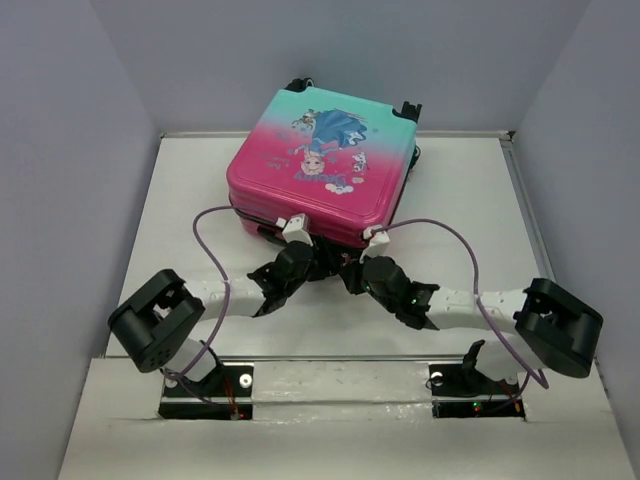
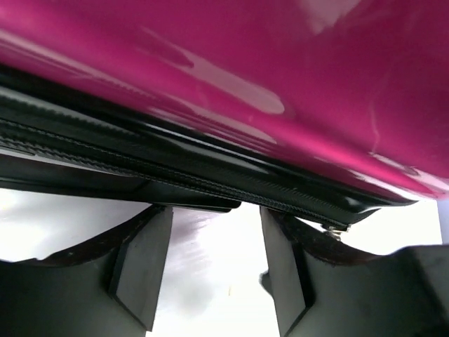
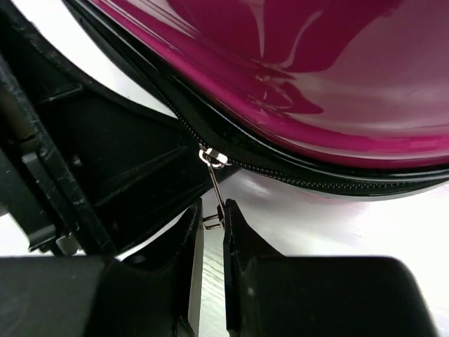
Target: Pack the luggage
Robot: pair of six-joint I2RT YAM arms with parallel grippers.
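The luggage's zipper seam runs past the zipper slider (image 3: 212, 157). My right gripper will next pull left in the top view along the luggage's near edge, to that edge's other corner.
The luggage (image 1: 320, 160) lies flat and closed on the table, its pink-to-teal shell with the cartoon print facing up. Both grippers meet at its near edge. My left gripper (image 1: 303, 250) (image 2: 214, 221) is open just below the black zipper seam (image 2: 210, 179), with nothing between its fingers. My right gripper (image 1: 352, 258) (image 3: 212, 217) is shut on the metal zipper pull (image 3: 216, 189), which hangs from the slider (image 3: 212, 157) on the seam under the pink shell (image 3: 316, 84). A small metal slider (image 2: 338, 227) also shows at the right of the left wrist view.
The white table (image 1: 180, 220) is walled at the back and sides. The black wheels (image 1: 408, 108) of the luggage point to the back wall. Purple cables (image 1: 215, 250) loop over both arms. A black arm part (image 3: 105, 161) sits close beside the right gripper.
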